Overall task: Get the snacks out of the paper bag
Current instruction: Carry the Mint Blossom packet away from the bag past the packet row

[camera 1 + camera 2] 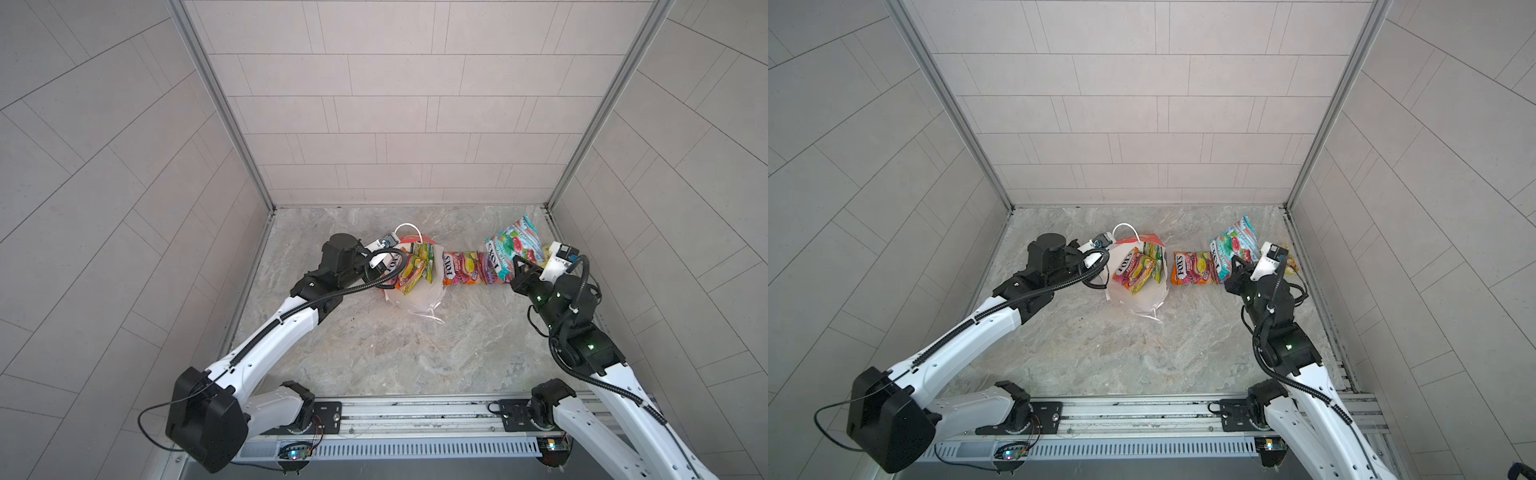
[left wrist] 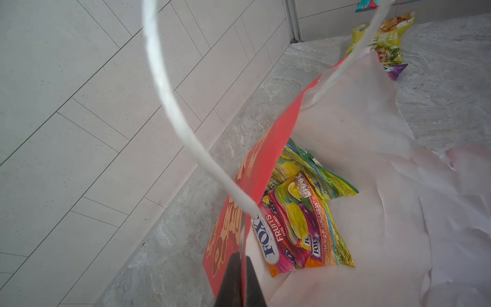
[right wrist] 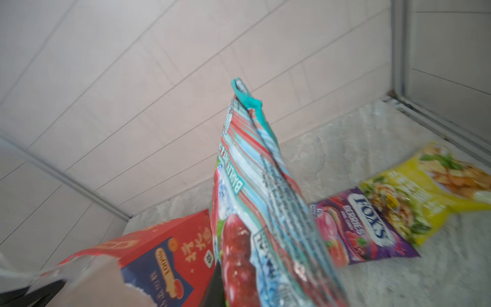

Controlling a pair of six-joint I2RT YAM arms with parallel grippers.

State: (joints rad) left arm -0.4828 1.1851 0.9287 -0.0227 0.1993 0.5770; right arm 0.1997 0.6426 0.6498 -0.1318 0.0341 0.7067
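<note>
My right gripper needs to turn and go down next to the open floor by the yellow packet's near edge (image 3: 456, 244) below, to let go of the teal packet (image 3: 260, 202) on clear marble.
The red paper bag (image 1: 415, 301) (image 1: 1138, 297) lies on the marble floor with its white inside showing. My left gripper (image 1: 384, 261) (image 2: 243, 268) is shut on its red wall (image 2: 265, 164), just below a white cord handle (image 2: 170, 93). Inside lie an orange-pink FOX'S snack (image 2: 292, 234) and a green one (image 2: 324, 178). An orange FOX'S packet (image 1: 459, 269) (image 1: 1190, 268) lies on the floor right of the bag. My right gripper (image 1: 521, 266) (image 3: 239, 292) is shut on a pale teal packet (image 1: 515, 243) (image 3: 260, 202), held up off the floor.
A purple FOX'S packet (image 3: 366, 226) and a yellow snack packet (image 3: 425, 191) (image 1: 1289, 264) lie on the floor by the right wall. Tiled walls close in the back and both sides. The metal rail (image 1: 415, 415) with the arm bases runs along the front.
</note>
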